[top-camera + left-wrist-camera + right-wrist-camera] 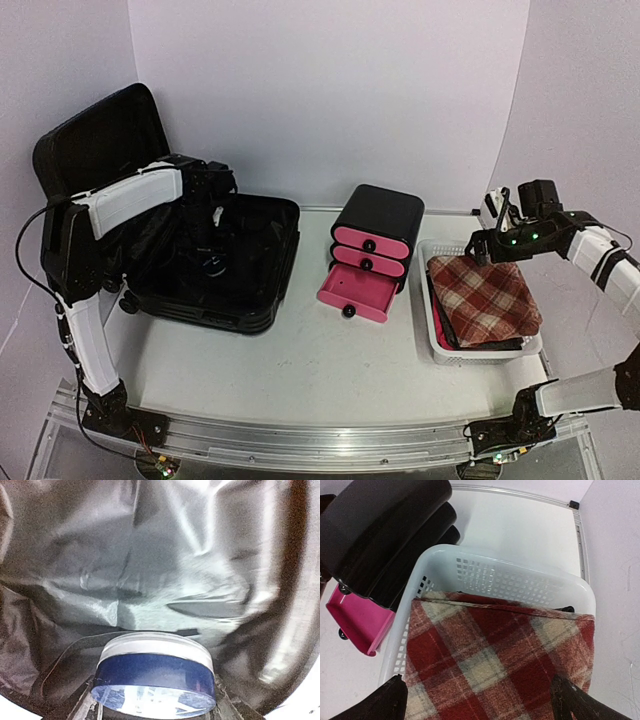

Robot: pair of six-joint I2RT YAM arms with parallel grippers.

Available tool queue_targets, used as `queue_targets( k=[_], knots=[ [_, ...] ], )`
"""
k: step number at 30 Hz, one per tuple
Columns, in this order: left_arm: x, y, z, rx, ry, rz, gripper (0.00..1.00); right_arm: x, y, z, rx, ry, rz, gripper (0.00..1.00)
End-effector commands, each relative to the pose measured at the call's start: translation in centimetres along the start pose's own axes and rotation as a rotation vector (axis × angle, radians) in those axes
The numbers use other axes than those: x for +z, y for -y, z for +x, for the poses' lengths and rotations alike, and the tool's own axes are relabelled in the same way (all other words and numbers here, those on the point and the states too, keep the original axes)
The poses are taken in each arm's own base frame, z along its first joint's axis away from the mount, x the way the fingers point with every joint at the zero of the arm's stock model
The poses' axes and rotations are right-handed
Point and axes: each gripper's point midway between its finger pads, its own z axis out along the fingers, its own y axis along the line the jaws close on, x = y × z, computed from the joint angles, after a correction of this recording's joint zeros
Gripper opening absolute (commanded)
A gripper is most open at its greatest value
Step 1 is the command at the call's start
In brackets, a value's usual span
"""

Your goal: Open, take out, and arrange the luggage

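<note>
The left gripper lifts the blue container from the luggage's lower shell next, then moves it across and down into the bottom drawer. It releases the container there, since that drawer stands open.
The luggage (255,300) lies open at the left of the table, its lid (100,140) standing up behind it. My left gripper (212,238) reaches down into the lower shell. In the left wrist view a round blue container with a white band (155,672) sits between the fingers (82,707), which press on its two sides over the shiny dark lining (165,570). My right gripper (487,243) hovers open over a red plaid cloth (495,655) in the white basket (495,575). Its dark fingertips (390,700) stand wide apart at the cloth's edges.
A black drawer unit with pink fronts (375,235) stands mid-table, its bottom drawer (355,292) pulled out. The white mesh basket (432,330) with the plaid cloth (485,300) sits just right of it. White walls close in behind and at both sides.
</note>
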Motion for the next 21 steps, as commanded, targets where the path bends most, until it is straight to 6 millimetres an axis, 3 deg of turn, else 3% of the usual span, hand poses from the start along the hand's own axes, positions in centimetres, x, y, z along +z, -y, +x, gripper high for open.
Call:
queue_targets(
  k=[1,4,8,11,16,21],
  knots=[
    [-6.9,4.0,-2.5,0.03,0.251,0.136,0.45,-2.3,-3.7,-1.3,-0.04,0.089,-0.205,0.98],
    [-8.2,8.2,-4.0,0.088,0.384,0.254,0.45,-3.0,-4.8,-1.1,-0.002,0.121,-0.273,0.98],
    [-8.9,13.7,-4.7,0.192,0.544,0.377,0.45,-3.4,-4.0,0.7,0.188,0.095,-0.224,0.98],
    [-9.2,18.5,-3.8,0.279,0.612,0.516,0.44,-4.7,-4.2,2.7,0.268,0.077,-0.231,0.98],
    [-7.6,25.1,-0.3,0.403,0.653,0.635,0.45,-6.5,-3.3,5.8,0.373,0.129,-0.177,0.98],
    [-5.2,30.0,0.9,0.464,0.613,0.678,0.45,-8.2,-4.1,5.7,0.354,0.182,-0.225,0.98]
  ],
)
